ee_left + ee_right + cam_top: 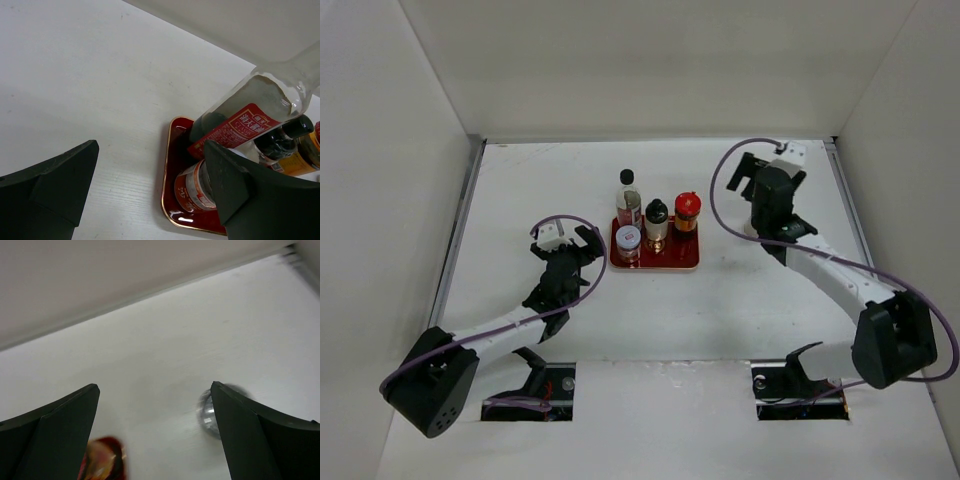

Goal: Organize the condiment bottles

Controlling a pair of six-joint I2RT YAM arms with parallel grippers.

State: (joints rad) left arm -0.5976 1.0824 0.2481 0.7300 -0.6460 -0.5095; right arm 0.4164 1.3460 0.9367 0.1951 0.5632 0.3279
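Note:
My right gripper goes down and toward the right in its wrist view, around the shaker's round cap (209,416) next, since that is below it on that side.
A red tray (670,264) in mid-table holds the tall clear black-capped bottle (628,200), the short white-lidded jar (628,243), the small dark black-capped bottle (656,222) and the red-capped jar (687,212). My left gripper (592,248) is open and empty just left of the tray. Its wrist view shows the tray rim (167,200), the tall bottle (240,120), the white-lidded jar (192,187) and the dark bottle (280,145). My right gripper (745,178) is open, right of the tray. In its blurred wrist view a grey round cap (209,412), likely the shaker, sits by the right finger. The red-capped jar (102,460) is at lower left. The shaker is mostly hidden in the top view.
White walls enclose the table on the left, back and right. A metal rail (460,225) runs along the left edge. Two cut-outs at the near edge (530,390) hold the arm bases.

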